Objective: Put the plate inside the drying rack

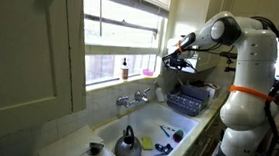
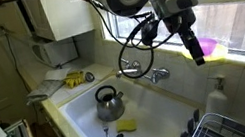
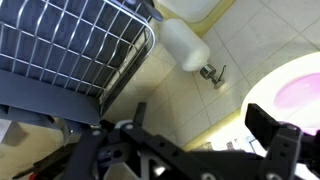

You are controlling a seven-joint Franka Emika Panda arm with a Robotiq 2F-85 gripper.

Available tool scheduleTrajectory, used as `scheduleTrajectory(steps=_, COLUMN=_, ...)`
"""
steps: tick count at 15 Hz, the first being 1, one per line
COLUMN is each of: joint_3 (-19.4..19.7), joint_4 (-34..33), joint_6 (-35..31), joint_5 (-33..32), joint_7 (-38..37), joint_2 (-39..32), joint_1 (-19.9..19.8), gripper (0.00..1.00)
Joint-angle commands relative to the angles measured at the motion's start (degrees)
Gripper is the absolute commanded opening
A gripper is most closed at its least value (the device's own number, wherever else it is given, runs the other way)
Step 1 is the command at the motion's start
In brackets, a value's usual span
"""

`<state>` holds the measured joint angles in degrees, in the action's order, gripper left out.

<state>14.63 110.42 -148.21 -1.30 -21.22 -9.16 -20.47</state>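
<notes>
I need to move my gripper outward toward the sill next, and then down onto the plate's near rim.
The small pink plate [image 2: 213,42] lies on the window sill behind the sink, and it also shows in an exterior view [image 1: 148,73] and at the right edge of the wrist view [image 3: 301,90]. The dark bluish-grey drying rack [image 1: 188,99] stands on the counter beside the sink, and it shows at the bottom right of an exterior view [image 2: 220,128] and at the top left of the wrist view [image 3: 70,40]. My gripper [image 2: 198,53] hangs open and empty just above the sill, close beside the plate. In the wrist view the gripper [image 3: 205,135] has its fingers spread over tile, and the plate lies past one finger.
A white sink basin [image 2: 80,104] holds a metal kettle [image 2: 109,103], a yellow sponge [image 2: 126,126] and utensils. The faucet [image 2: 149,70] stands at the sink's back edge. A white bottle [image 3: 185,45] stands near the rack. The window frame is right behind the sill.
</notes>
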Motion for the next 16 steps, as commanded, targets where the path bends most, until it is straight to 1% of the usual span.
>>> scheduleTrajectory(steps=1, joint_3=0.5, joint_4=-5.9, joint_6=-0.1, joint_5=5.8, joint_7=1.8, joint_2=-5.7, joint_1=1.0, gripper=1.0)
scheduleTrajectory(steps=7, joint_3=-0.7, joint_4=-12.8, joint_6=0.7, joint_5=12.8, joint_7=3.6, joint_2=-11.9, joint_1=0.3, gripper=1.0)
scheduleTrajectory(steps=12, joint_3=-2.4, joint_4=-17.1, joint_6=1.5, joint_5=16.9, joint_7=6.0, joint_2=-15.6, joint_1=-0.5, gripper=1.0)
scheduleTrajectory(steps=16, joint_3=-3.6, joint_4=-19.6, joint_6=2.1, joint_5=18.9, joint_7=7.3, joint_2=-18.1, joint_1=-1.0, gripper=1.0)
